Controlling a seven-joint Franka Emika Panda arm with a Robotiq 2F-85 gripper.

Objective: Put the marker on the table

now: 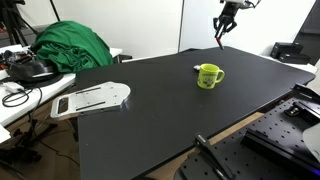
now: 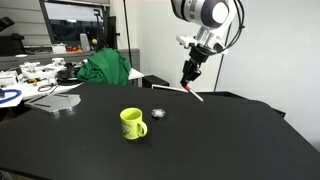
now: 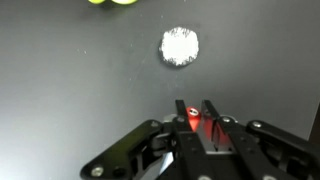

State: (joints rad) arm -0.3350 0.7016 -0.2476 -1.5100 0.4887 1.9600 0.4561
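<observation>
My gripper lowers next toward the bare patch of black tabletop below and releases the marker there, since the marker [image 2: 194,92] still hangs in the air.
My gripper [image 2: 189,74] hangs in the air above the far part of the black table [image 2: 230,140] and is shut on the marker [image 2: 194,92]. The marker is a thin pale stick that slants down out of the jaws, well above the tabletop. In the wrist view its reddish end [image 3: 191,117] sits between my fingertips [image 3: 198,108]. In an exterior view the gripper [image 1: 221,31] is high at the back, with the marker [image 1: 219,41] below it over the table [image 1: 150,120]. The yellow-green mug [image 2: 132,123] stands upright on the table, apart from the gripper.
A small round grey-white thing [image 2: 158,113] lies on the table near the mug, also in the wrist view [image 3: 180,46]. A green cloth [image 1: 72,45] and a white cluttered desk [image 1: 30,95] stand to one side. A white flat object [image 1: 92,98] lies at the table's edge.
</observation>
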